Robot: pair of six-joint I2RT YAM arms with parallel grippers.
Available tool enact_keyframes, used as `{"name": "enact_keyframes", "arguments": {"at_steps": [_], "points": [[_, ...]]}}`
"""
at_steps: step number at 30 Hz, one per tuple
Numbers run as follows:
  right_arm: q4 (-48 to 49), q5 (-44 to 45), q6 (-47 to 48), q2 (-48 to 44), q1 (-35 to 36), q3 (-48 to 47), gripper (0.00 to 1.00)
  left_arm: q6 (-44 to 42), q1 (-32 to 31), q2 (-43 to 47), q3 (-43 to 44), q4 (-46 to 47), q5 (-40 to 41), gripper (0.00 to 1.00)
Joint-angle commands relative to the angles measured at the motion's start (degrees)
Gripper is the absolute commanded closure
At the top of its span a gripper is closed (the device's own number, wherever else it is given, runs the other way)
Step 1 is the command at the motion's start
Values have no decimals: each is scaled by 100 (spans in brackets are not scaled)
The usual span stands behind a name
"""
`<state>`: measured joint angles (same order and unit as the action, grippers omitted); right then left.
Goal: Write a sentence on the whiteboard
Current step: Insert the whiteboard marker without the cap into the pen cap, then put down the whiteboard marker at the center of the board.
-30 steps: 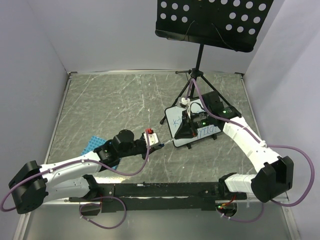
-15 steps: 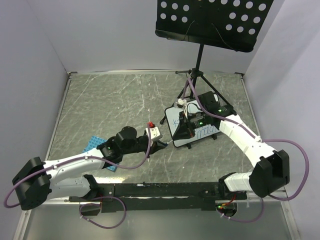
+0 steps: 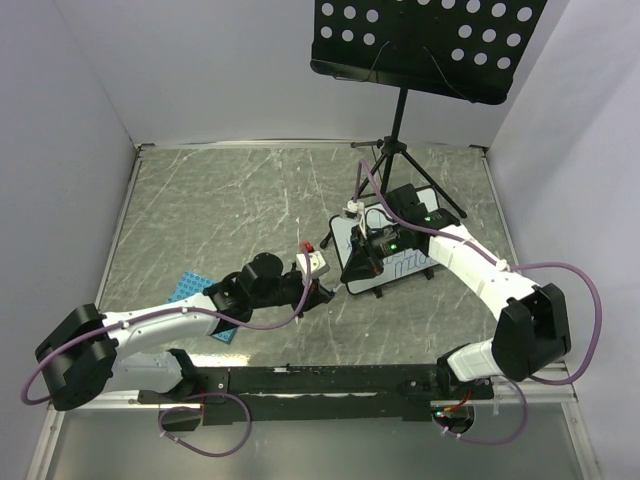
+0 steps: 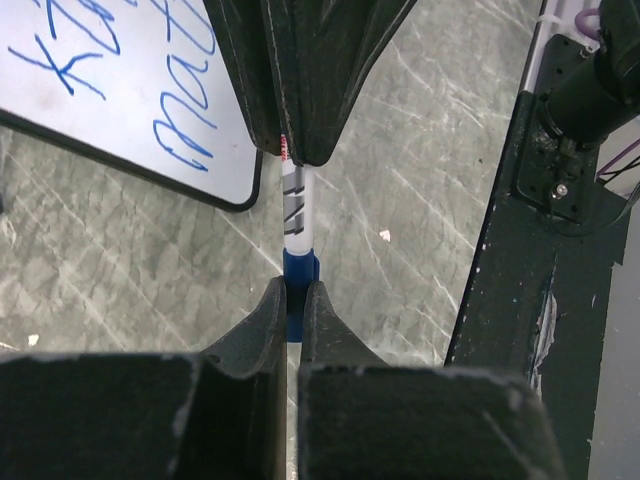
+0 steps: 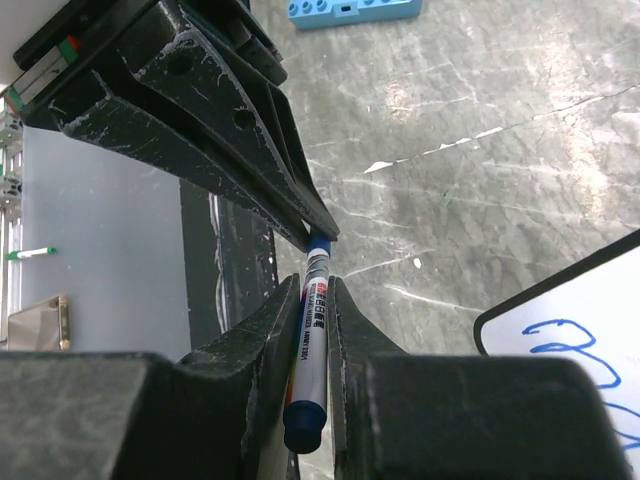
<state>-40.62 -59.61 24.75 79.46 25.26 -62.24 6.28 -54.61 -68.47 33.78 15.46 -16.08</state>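
The robot will next bring its left gripper down toward the blue studded plate and let go of the marker (image 5: 312,330) on the tabletop next to that plate, because the cap is on the marker's body.
The whiteboard (image 3: 408,262) lies right of centre on the table, partly hidden under my right gripper (image 3: 358,272). Parts of the sentence (image 4: 185,125) show as blue script in the left wrist view, near the whiteboard's (image 4: 120,90) corner. My right gripper (image 5: 313,300) is shut on a white marker (image 5: 312,330) with a blue end. My left gripper (image 4: 297,290) is shut on the marker's blue cap (image 4: 299,270), tip to tip with the right fingers (image 4: 330,90). The marker's barrel (image 4: 295,205) bridges the two grippers. From above, the left gripper (image 3: 324,292) sits just left of the board.
A black perforated music-stand tray (image 3: 430,40) on a tripod (image 3: 395,150) stands at the back, its legs reaching beside the board. A blue studded plate (image 3: 188,292) lies at the left, partly under my left arm. A black rail (image 3: 330,380) runs along the near edge.
My left arm has reached right and my right gripper has shifted left, so the two grippers have closed the gap along the marker. Both have stayed shut.
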Motion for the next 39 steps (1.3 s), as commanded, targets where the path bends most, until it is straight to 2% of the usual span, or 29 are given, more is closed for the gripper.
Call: {"name": "enact_keyframes", "arguments": {"at_steps": [1, 4, 7, 8, 10, 12, 13, 14, 16, 19, 23, 25, 29, 32, 35, 39], "points": [[90, -209, 109, 219, 252, 37, 100, 136, -76, 211, 279, 1644, -1, 99], [28, -156, 153, 97, 252, -16, 98, 198, -76, 386, -28, 1504, 87, 99], [-16, -112, 214, 0, 234, -52, 86, 312, -76, 702, -459, 1416, 201, 99], [-33, -147, 223, -18, 234, -69, 77, 364, -76, 781, -643, 1389, 227, 99], [-112, -217, 284, -71, 208, -148, 68, 461, -76, 1028, -811, 1337, 263, 99], [-209, -322, 346, -89, 190, -236, 53, 593, -76, 1247, -987, 1249, 333, 99], [-314, -349, 389, -115, 173, -349, 44, 637, -76, 1309, -1022, 1092, 385, 99], [-384, -375, 433, -132, 138, -420, 30, 733, -76, 1362, -1092, 1021, 490, 99], [-691, -463, 582, -133, 50, -709, 22, 848, -76, 1555, -1224, 1002, 570, 99], [-912, -499, 724, -194, -187, -1044, 2, 1120, -76, 1784, -1462, 915, 702, 99], [-1070, -394, 847, -448, -661, -1299, 0, 1716, -76, 1968, -1681, 511, 1105, 99], [-1036, -61, 917, -711, -794, -1309, 0, 2033, -67, 2065, -1760, 143, 1691, 99], [-545, 345, 733, -1388, -847, -818, 0, 3427, 64, 2188, -1945, -438, 2617, 99], [-105, 486, 426, -1854, -899, -351, 0, 4141, 353, 2145, -1928, -965, 2750, 99], [19, 460, 285, -2083, -1101, -78, 0, 4494, 634, 1873, -1753, -1414, 2794, 99], [-121, 223, 302, -2189, -1549, 36, 0, 4583, 1039, 979, -1322, -1915, 2584, 99]]}}
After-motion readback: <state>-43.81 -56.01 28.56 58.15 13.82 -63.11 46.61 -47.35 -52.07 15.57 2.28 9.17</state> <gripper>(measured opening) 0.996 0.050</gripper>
